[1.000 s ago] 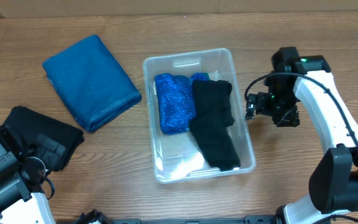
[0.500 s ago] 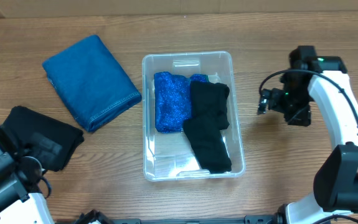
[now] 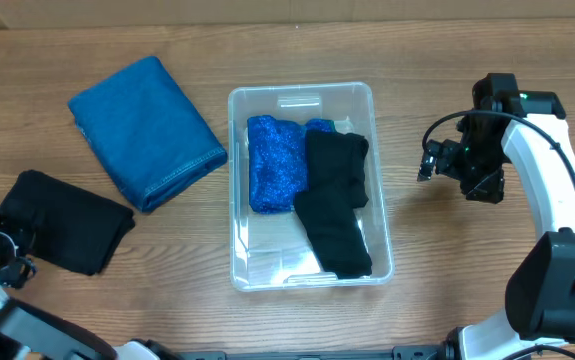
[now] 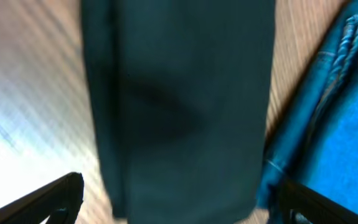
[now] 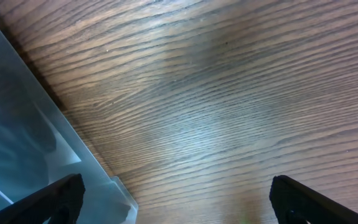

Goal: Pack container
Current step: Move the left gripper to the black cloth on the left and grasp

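The left gripper will first shift down to the cloth's edge away from the denim (image 4: 347, 93), where the layers show, to close on the fold of the folded black cloth.
The clear container (image 3: 235, 200) stands square at the table's middle. It holds a sparkly blue cloth (image 3: 274, 165) and a black cloth (image 3: 334, 215). A folded blue denim cloth (image 3: 145, 130) and a folded black cloth (image 3: 65, 222) lie on the table to its left. My left gripper (image 3: 5, 252) is open at the black cloth's near left end. In the left wrist view the black cloth (image 4: 179, 106) lies ahead of the gripper (image 4: 179, 205), with the denim (image 4: 347, 93) at the right. My right gripper (image 3: 427, 165) is open and empty, right of the container.
In the right wrist view the open gripper (image 5: 179, 202) hangs over bare wood, with the container's corner (image 5: 35, 130) at the left. A dark strip runs along the table's near edge.
The container turned from tilted to square and shifted left. My right gripper drew away to the right. My left arm came down toward the black cloth's left end, uncovering more of the cloth.
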Robot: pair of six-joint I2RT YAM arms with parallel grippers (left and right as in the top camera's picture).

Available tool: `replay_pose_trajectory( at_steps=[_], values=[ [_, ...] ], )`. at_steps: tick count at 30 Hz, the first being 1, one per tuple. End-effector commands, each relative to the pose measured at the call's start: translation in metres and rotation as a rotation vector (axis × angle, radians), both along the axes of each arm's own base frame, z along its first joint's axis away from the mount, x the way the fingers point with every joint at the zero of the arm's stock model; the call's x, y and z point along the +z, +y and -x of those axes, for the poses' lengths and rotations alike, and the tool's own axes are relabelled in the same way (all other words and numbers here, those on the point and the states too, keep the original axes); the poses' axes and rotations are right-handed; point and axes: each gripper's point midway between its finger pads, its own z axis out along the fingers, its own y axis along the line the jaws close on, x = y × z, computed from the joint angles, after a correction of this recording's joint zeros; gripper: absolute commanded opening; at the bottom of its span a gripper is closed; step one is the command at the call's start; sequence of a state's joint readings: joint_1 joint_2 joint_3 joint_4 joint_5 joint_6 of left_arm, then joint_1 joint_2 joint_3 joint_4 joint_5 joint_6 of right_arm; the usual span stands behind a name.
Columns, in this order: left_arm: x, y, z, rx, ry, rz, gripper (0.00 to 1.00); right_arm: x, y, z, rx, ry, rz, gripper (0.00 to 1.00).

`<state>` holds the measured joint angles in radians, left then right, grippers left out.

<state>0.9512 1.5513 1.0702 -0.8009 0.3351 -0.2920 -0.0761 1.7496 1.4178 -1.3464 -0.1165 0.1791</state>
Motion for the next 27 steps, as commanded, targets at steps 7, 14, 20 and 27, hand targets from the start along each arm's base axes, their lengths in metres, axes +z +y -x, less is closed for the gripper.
replay_pose_trajectory(
  at_steps=[7, 14, 20, 27],
  values=[
    [-0.063, -0.012, 0.013, 0.021, 0.135, 0.173, 1.00, 0.001, 0.001, -0.003, 0.007, -0.016, -0.002, 1.00],
    [-0.072, -0.007, 0.039, 0.097, 0.280, 0.144, 1.00, 0.001, 0.001, -0.002, 0.007, -0.013, -0.003, 1.00],
    [-0.085, -0.014, 0.018, 0.040, 0.136, 0.149, 1.00, 0.001, 0.001, -0.002, 0.007, -0.012, -0.003, 1.00],
    [-0.098, -0.034, -0.002, -0.031, -0.035, 0.180, 0.89, 0.001, 0.001, -0.002, 0.007, -0.012, -0.003, 1.00]
  ],
)
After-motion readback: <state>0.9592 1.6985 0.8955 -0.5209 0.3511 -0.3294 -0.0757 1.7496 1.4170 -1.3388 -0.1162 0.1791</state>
